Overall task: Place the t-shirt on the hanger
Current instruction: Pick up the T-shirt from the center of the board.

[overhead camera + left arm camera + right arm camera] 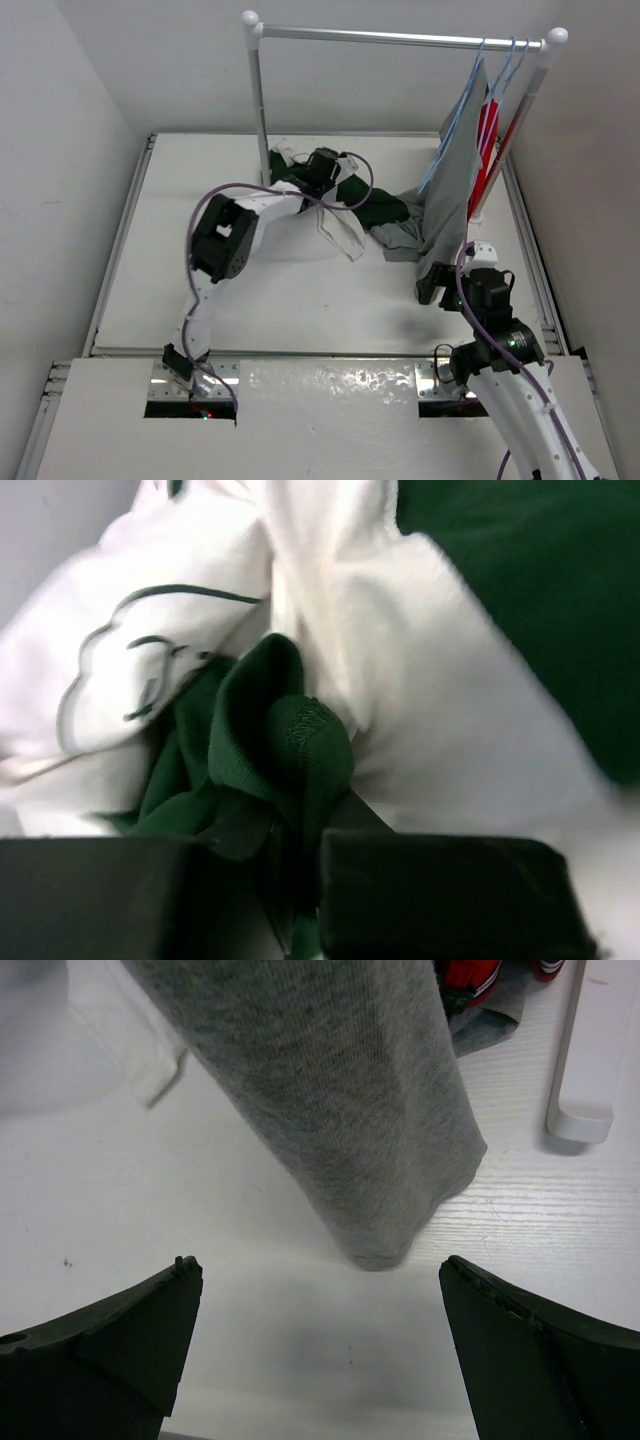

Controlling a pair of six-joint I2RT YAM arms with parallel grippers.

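My left gripper lifts, draws back, and releases the fold high above the tabletop next, since the t-shirt lies crumpled.
The t-shirt, dark green and off-white, lies crumpled on the table at the back, between the rack's two posts. My left gripper reaches into its left part. In the left wrist view this gripper is shut on a bunched green fold of the t-shirt, with pale printed cloth around it. A thin pale-blue hanger hangs at the rail's right end, against the left face of the grey garment. My right gripper is open just above the table, nothing between its fingers.
A grey garment hangs from the rail down to the table, just ahead of my right gripper. A red garment hangs behind it. The rack's white foot lies at the right, and its left post stands beside the t-shirt.
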